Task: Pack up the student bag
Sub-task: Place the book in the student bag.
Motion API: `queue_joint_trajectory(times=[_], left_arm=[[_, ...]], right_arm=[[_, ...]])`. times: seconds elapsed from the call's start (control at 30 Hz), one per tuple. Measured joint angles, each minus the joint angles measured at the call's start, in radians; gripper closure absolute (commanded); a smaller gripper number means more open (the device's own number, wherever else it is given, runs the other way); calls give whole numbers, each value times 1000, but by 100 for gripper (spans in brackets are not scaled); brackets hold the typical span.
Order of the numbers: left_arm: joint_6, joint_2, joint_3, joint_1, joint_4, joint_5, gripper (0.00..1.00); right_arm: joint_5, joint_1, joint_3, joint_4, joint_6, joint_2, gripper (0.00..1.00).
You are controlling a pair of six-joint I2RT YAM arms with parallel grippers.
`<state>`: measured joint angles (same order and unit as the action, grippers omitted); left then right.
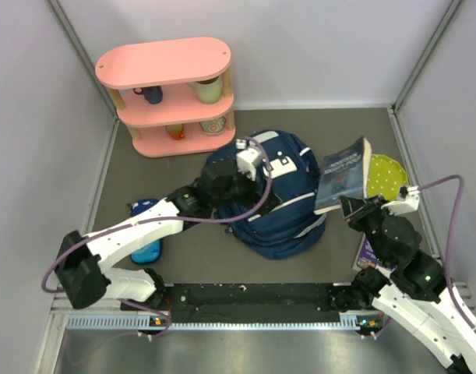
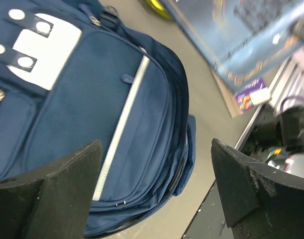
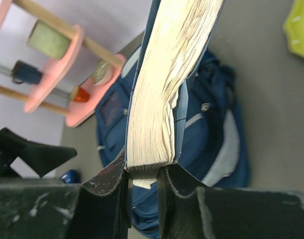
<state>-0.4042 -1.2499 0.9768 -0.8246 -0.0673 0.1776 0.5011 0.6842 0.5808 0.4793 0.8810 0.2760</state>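
Observation:
My left gripper should next go down toward the right in the top view, onto the fabric (image 1: pixel 292 211) (image 2: pixel 142 114) beside the white stripe, as the bag lies flat and closed.
The student bag (image 1: pixel 288 214) lies flat in the middle of the mat, navy with white patches and a thin white stripe (image 2: pixel 123 124). My left gripper (image 1: pixel 253 167) hovers over its upper left part, open, with nothing between the black fingers (image 2: pixel 57 194); in the left wrist view the gripper (image 2: pixel 156 184) frames the bag's (image 2: pixel 82 99) front pocket. My right gripper (image 1: pixel 354 209) is shut on the lower edge of a thick blue-covered book (image 1: pixel 343 175), held upright just right of the bag. The right wrist view shows the gripper (image 3: pixel 144 174) pinching the book's (image 3: pixel 166 74) page block, with the bag (image 3: pixel 211 134) behind.
A pink shelf (image 1: pixel 171 93) with cups stands at the back left. A bright-blue pencil case (image 1: pixel 148 234) lies under my left arm. A yellow-green dotted item (image 1: pixel 386 175) sits behind the held book, and a purple book (image 1: pixel 368 253) lies by my right arm. Grey walls enclose the mat.

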Motion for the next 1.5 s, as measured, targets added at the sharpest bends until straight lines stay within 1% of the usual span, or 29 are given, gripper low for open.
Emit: queue_joint_trajectory(times=[0.13,0.23,0.37,0.57,0.63,0.7,0.73,0.77,0.8,0.83,0.87,0.9,0.93,0.97,1.0,1.23,1.33,1.5], left_arm=[[140,-115,70,-128,-60,-56,10],[215,-197,95,-193,-90,-114,11],[297,-303,126,-249,-123,-204,13],[391,-433,187,-303,-139,-328,15],[410,-468,208,-314,-143,-375,17],[423,-496,218,-323,-143,-427,21],[430,-509,219,-326,-142,-454,27],[433,-522,220,-328,-141,-484,28],[435,-531,220,-328,-138,-509,33],[439,-546,220,-329,-134,-540,49],[441,-557,220,-329,-129,-551,62],[442,-567,220,-331,-123,-561,72],[445,-575,222,-337,-118,-568,79],[451,-581,224,-343,-113,-583,94],[457,-584,226,-347,-112,-598,99],[463,-575,233,-348,-108,-651,100],[476,-546,248,-346,-129,-658,100],[493,-466,316,-319,-188,-651,100]], right_arm=[[116,0,112,181,-36,-13,100],[174,0,171,251,-53,-19,100],[225,0,217,310,-69,-37,100],[241,0,234,363,-68,-53,100],[241,0,235,376,-67,-57,100],[241,0,237,389,-66,-62,100],[241,0,239,392,-66,-65,100],[243,0,240,394,-66,-68,100],[243,0,240,397,-66,-70,100],[243,0,240,401,-66,-71,100],[243,0,240,404,-66,-72,100],[243,0,240,407,-65,-72,100],[243,0,240,409,-64,-72,100],[243,0,240,410,-61,-73,100],[243,0,240,411,-59,-74,100],[235,0,240,422,-47,-90,100],[220,0,240,443,-39,-105,100],[187,0,240,488,-1,-159,100]])
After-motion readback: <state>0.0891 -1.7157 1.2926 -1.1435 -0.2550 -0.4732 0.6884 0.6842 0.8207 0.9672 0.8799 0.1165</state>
